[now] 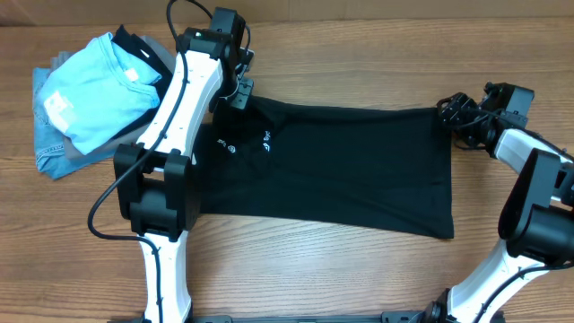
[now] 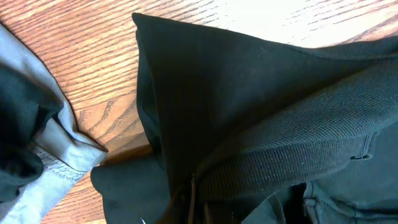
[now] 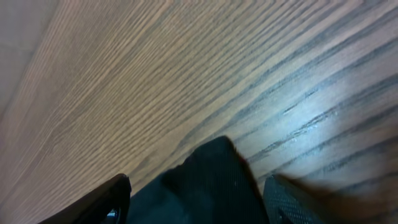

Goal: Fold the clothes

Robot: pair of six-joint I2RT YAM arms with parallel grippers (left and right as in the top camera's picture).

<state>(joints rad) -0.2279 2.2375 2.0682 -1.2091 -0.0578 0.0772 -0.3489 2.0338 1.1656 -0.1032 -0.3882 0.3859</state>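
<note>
The left gripper first needs to go back and to the left in the overhead view to get the ribbed fold toward the white logos, because the shirt lies spread.
The black polo shirt lies spread across the wooden table, its white logos near the left end. My left gripper is at the shirt's top left by the collar. In the left wrist view, black fabric and the ribbed collar fill the frame and bunch together at my left gripper, which looks shut on them. My right gripper is at the shirt's top right corner. In the right wrist view my right gripper has its fingers wide apart, with a tip of the black shirt between them.
A light blue T-shirt lies on folded grey and denim garments at the table's back left, close to my left arm. The grey garment also shows in the left wrist view. Bare wood lies in front of the shirt.
</note>
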